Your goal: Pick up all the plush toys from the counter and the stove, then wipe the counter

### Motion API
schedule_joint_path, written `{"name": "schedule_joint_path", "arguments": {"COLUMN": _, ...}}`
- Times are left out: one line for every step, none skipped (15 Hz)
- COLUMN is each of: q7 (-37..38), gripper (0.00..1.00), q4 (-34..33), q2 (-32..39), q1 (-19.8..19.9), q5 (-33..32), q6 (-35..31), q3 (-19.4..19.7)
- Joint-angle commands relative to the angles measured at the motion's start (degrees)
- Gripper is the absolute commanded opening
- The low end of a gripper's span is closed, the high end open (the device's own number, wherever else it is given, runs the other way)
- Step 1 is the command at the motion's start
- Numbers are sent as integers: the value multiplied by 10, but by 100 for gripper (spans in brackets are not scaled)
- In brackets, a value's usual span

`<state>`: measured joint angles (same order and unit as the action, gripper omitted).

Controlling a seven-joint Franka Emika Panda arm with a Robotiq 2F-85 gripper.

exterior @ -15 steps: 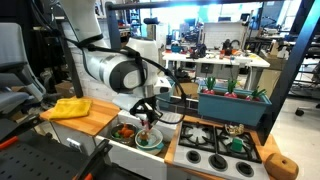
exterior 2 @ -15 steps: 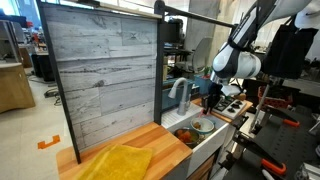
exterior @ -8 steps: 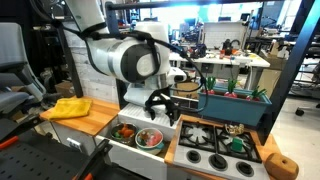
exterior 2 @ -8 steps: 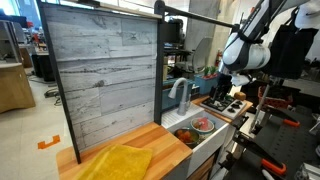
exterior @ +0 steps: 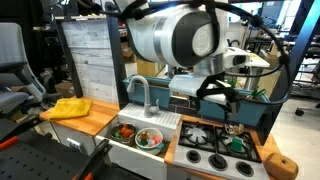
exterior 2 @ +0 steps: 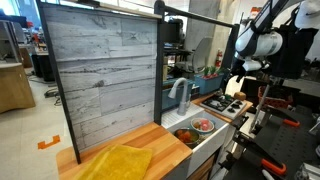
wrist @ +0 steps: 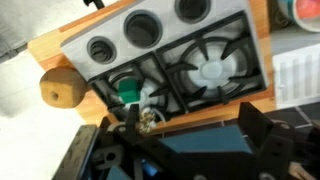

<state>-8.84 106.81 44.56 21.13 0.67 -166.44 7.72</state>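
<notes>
The gripper will go down with its fingers spread, to its left in the wrist view, around the small shiny object [exterior: 234, 129] [wrist: 148, 118] on the burner by the green block, because the object is below and on that side.
My gripper [exterior: 226, 101] [exterior 2: 238, 86] hangs open and empty above the stove [exterior: 205, 150] [exterior 2: 224, 103]. In the wrist view the gripper [wrist: 190, 128] spreads its dark fingers [wrist: 258, 130] wide over a teal planter box [wrist: 195, 135]. On the stove's grate [wrist: 225, 40] sit a green block and a small shiny object [wrist: 150, 119] [exterior: 233, 128]. More small objects lie in a bowl [exterior: 150, 139] [exterior 2: 203, 125] in the sink. The wooden counter [exterior: 88, 121] [exterior 2: 152, 140] carries a yellow cloth [exterior: 68, 107] [exterior 2: 120, 161].
A round brown object [exterior: 283, 167] [wrist: 60, 87] rests on the wood beside the stove. Planter boxes [exterior: 236, 103] stand behind the burners. A faucet [exterior: 135, 95] [exterior 2: 180, 95] rises over the white sink [exterior: 120, 150]. A grey plank wall [exterior 2: 100, 75] backs the counter.
The arm has swung away from above the sink bowl and over to the stove. Its jaws have gone from nearly shut to wide open.
</notes>
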Motion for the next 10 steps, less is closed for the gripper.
{"name": "schedule_joint_path", "arguments": {"q7": 45, "gripper": 100, "q4": -95, "q2": 95, "q1": 1, "q5": 8, "q6": -94, "q3": 31}}
{"name": "schedule_joint_path", "arguments": {"q7": 61, "gripper": 100, "q4": -112, "q2": 114, "q1": -3, "q5": 11, "q6": -110, "q3": 39}}
{"name": "schedule_joint_path", "arguments": {"q7": 74, "gripper": 100, "q4": -125, "q2": 131, "q1": -6, "q5": 15, "q6": -128, "q3": 42}}
{"name": "schedule_joint_path", "arguments": {"q7": 81, "gripper": 100, "q4": -126, "q2": 139, "q1": -1, "q5": 19, "q6": -147, "q3": 27}}
{"name": "schedule_joint_path", "arguments": {"q7": 81, "gripper": 100, "q4": -126, "q2": 149, "q1": -2, "q5": 16, "q6": -182, "q3": 19}}
{"name": "schedule_joint_path", "arguments": {"q7": 82, "gripper": 100, "q4": -138, "q2": 169, "q1": -7, "q5": 13, "q6": -224, "q3": 20}}
{"name": "schedule_joint_path", "arguments": {"q7": 88, "gripper": 100, "q4": -162, "q2": 194, "q1": -20, "q5": 15, "q6": -252, "q3": 32}}
{"name": "schedule_joint_path", "arguments": {"q7": 92, "gripper": 100, "q4": -168, "q2": 203, "q1": -29, "q5": 20, "q6": -266, "q3": 37}}
{"name": "schedule_joint_path", "arguments": {"q7": 80, "gripper": 100, "q4": -131, "q2": 170, "q1": -12, "q5": 8, "q6": -232, "q3": 22}}
{"name": "schedule_joint_path", "arguments": {"q7": 84, "gripper": 100, "q4": -142, "q2": 184, "q1": -19, "q5": 10, "q6": -246, "q3": 25}}
